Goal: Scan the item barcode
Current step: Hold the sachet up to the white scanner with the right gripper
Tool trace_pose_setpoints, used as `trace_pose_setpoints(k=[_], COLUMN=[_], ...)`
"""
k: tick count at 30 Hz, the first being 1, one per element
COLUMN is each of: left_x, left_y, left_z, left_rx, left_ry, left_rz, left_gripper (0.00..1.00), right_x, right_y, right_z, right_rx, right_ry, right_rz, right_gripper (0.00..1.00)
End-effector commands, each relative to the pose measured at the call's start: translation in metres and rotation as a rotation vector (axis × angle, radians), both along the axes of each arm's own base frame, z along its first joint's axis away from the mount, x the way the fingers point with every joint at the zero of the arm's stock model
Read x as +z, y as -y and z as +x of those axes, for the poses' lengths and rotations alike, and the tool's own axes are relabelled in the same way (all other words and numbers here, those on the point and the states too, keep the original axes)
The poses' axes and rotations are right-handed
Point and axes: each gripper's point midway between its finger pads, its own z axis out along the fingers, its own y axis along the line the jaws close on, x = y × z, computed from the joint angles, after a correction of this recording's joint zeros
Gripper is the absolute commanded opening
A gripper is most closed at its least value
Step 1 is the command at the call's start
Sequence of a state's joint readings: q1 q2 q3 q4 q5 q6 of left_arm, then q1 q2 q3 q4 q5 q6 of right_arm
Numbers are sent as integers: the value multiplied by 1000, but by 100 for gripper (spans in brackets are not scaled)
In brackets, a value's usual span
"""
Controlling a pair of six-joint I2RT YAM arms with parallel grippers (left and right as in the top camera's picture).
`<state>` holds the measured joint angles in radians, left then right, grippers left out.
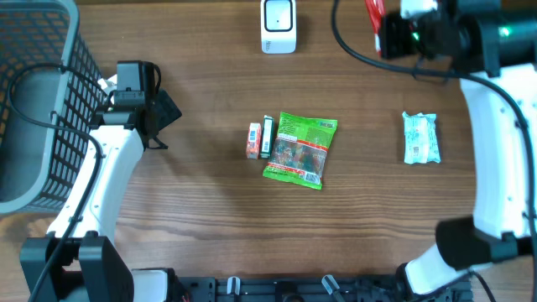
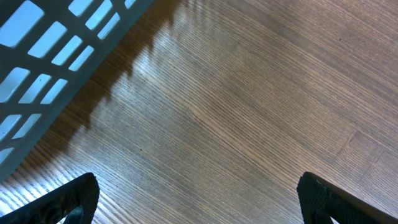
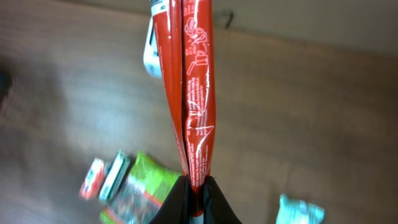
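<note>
Next, my right gripper swings over the scanner (image 1: 278,25), then down to the clear wood (image 1: 389,126) below it, beside the teal packet, and releases the red packet.
My right gripper (image 1: 388,37) is at the far right of the table, shut on the lower end of a flat red packet (image 1: 372,14). In the right wrist view the red packet (image 3: 194,93) stands edge-on, straight up from the shut gripper (image 3: 196,186). No barcode shows on it. The white scanner (image 1: 278,25) stands at the back centre, left of the packet, and the packet partly hides the scanner (image 3: 152,53) in the wrist view. My left gripper (image 1: 164,113) hovers open over bare wood beside the basket. Nothing lies between its fingertips (image 2: 76,196).
A dark mesh basket (image 1: 33,101) fills the left edge; its wall (image 2: 43,56) shows close to the left gripper. At mid-table lie a green snack bag (image 1: 299,148), a small orange box (image 1: 253,140) and a slim green box (image 1: 267,137). A pale teal packet (image 1: 420,137) lies at the right.
</note>
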<state>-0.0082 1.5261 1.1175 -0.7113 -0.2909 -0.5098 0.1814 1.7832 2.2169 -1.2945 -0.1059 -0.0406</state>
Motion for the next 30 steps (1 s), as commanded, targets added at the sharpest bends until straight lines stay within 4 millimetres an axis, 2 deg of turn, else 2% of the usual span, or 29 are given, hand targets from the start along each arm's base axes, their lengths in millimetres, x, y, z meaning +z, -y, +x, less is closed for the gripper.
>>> trace_pose_setpoints(k=[1, 6, 10, 15, 19, 21, 26, 30], left_x=[-1, -1, -1, -1, -1, -1, -1, -1], left_y=[-4, -4, -4, -4, -4, -4, -4, -4], left_z=[0, 0, 0, 0, 0, 0, 0, 0], left_rx=[2, 2, 2, 2, 2, 2, 2, 2], left_ry=[-4, -4, -4, -4, -4, -4, -4, -4], left_rz=[16, 16, 16, 16, 16, 16, 16, 16], left_gripper=[100, 100, 100, 100, 100, 100, 100, 100], right_x=[0, -17, -43, -86, -138, -173, -242, -276], right_y=[-15, -31, -54, -79, -94, -98, -100, -99], right_z=[32, 74, 110, 145, 171, 181, 191, 191], right_rx=[9, -34, -70, -80, -18, 26, 74, 126], right_ry=[84, 191, 255, 298, 289, 265, 202, 156], right_rz=[-121, -395, -517, -643, -697, -755, -845, -904], right_gripper=[4, 4, 4, 4, 4, 4, 4, 4])
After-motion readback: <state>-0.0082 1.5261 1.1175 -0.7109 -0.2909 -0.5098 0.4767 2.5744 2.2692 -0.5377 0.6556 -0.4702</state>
